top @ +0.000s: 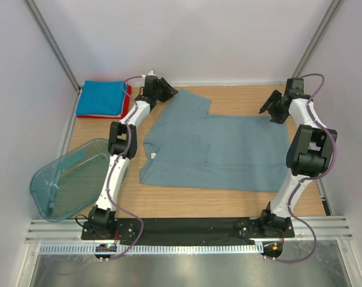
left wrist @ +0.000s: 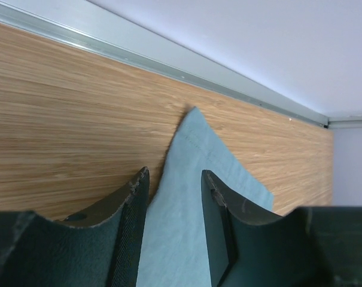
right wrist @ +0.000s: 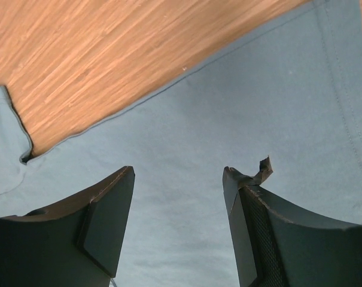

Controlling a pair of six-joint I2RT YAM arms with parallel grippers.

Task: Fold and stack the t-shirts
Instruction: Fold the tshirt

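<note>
My right gripper's fingers are short of the t-shirt's far hem corner. I should move my right gripper to the right in the top view and down onto that corner.
A dusty grey-blue t-shirt [top: 222,152] lies on the wooden table with its near side and sleeve folded over, neck with a small white label [top: 152,155] to the left. One sleeve [top: 189,101] points to the far side. My left gripper [top: 169,89] is open over that sleeve's tip; in the left wrist view the cloth [left wrist: 186,197] runs between the open fingers [left wrist: 136,203] of the gripper [left wrist: 175,173]. My right gripper [top: 270,107] is open above the shirt's far right corner, with cloth [right wrist: 228,107] below the gripper [right wrist: 179,170]. A bright blue folded shirt [top: 102,98] lies on a red one [top: 128,98] at far left.
A translucent teal plastic tub [top: 70,179] lies tilted at the table's left edge beside the left arm. Grey walls and metal rails [left wrist: 169,66] close in the table on the far side and both sides. Bare wood [right wrist: 109,48] shows beyond the shirt's edge.
</note>
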